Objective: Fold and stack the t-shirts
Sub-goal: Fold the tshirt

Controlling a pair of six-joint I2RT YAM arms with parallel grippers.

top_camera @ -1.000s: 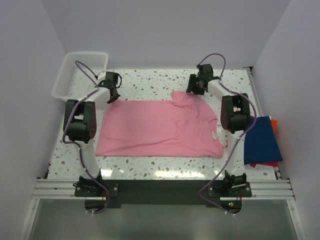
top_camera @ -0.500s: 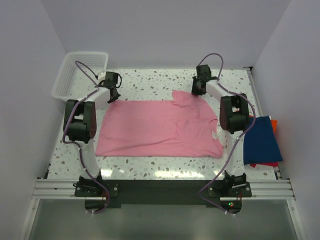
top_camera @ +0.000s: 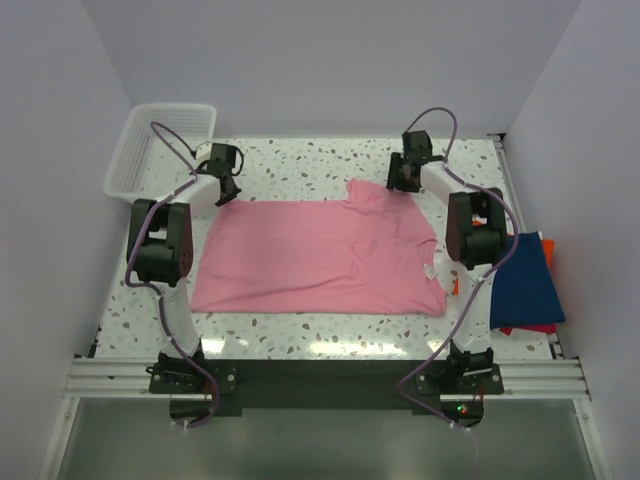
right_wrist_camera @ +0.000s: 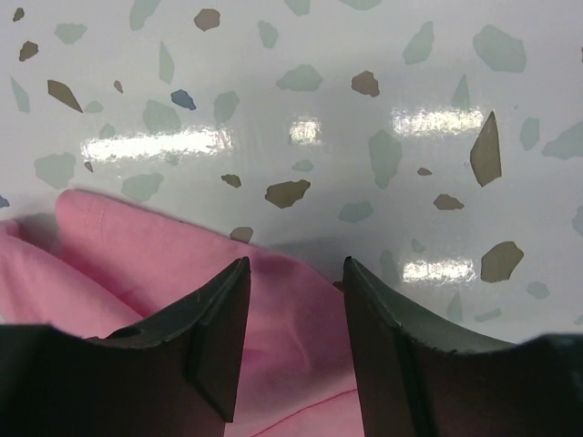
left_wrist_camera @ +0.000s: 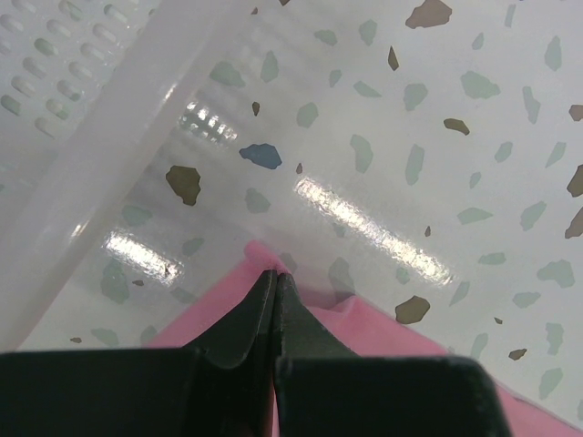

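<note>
Next, the right gripper shifts to the left in the top view along the pink t-shirt's far edge, since that edge runs on past its open fingers there.
The light pink t-shirt [top_camera: 310, 255] lies spread flat across the middle of the table. My left gripper [top_camera: 228, 190] is at its far left corner, shut on the pink cloth [left_wrist_camera: 383, 323], which pokes out around the fingertips [left_wrist_camera: 274, 273]. At the far right corner, my right gripper [top_camera: 398, 183] is open, its two fingers standing low over a fold of pink cloth [right_wrist_camera: 291, 309] without pinching it. A navy blue folded t-shirt [top_camera: 522, 280] lies at the right edge on top of an orange-red one [top_camera: 530, 328].
A white mesh basket [top_camera: 160, 140] stands at the far left corner, and its wall [left_wrist_camera: 55, 109] is close to my left gripper. The walls of the enclosure run along both sides and the back.
My right gripper has shifted a little to the right along the shirt's far edge, and that corner of cloth moved slightly with it. The left gripper has stayed put.
</note>
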